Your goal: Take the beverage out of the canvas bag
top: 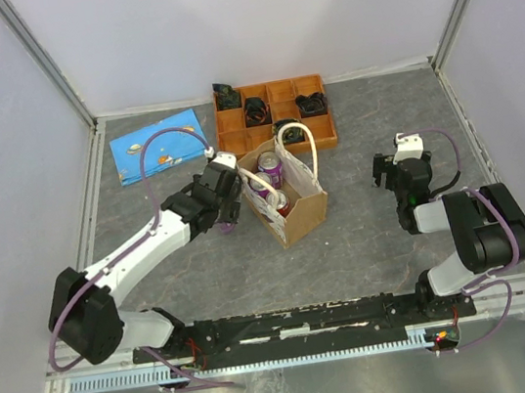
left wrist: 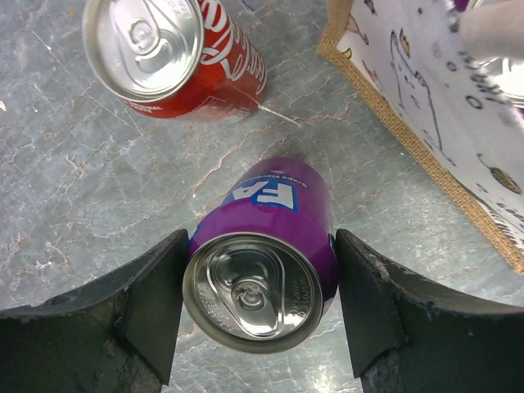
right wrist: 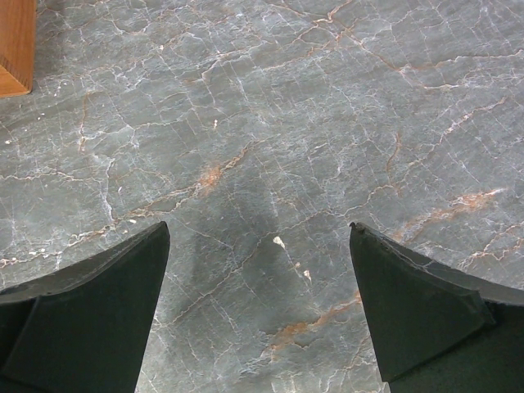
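Note:
My left gripper has the upright purple can. It should lower the can and set it on the tabletop beside the canvas bag (top: 306, 208).
The canvas bag (top: 306, 208) stands mid-table, tan with white loop handles; its white, purple-marked side shows in the left wrist view (left wrist: 434, 123). Inside it I see two purple cans (top: 270, 168) and a red can (top: 281, 203). My left gripper (top: 228, 207) is just left of the bag, low over the table. In the left wrist view the left gripper (left wrist: 262, 237) is shut on an upright purple can (left wrist: 274, 213), both fingers against its sides. A red can (left wrist: 176, 57) stands on the table just beyond it. My right gripper (top: 390, 177) is open and empty, right of the bag; it hangs over bare table in the right wrist view (right wrist: 258, 229).
An orange compartment tray (top: 232, 122) holding dark items sits right behind the bag; its corner shows in the right wrist view (right wrist: 15, 41). A blue patterned sheet (top: 161, 144) lies at the back left. White walls enclose the grey table.

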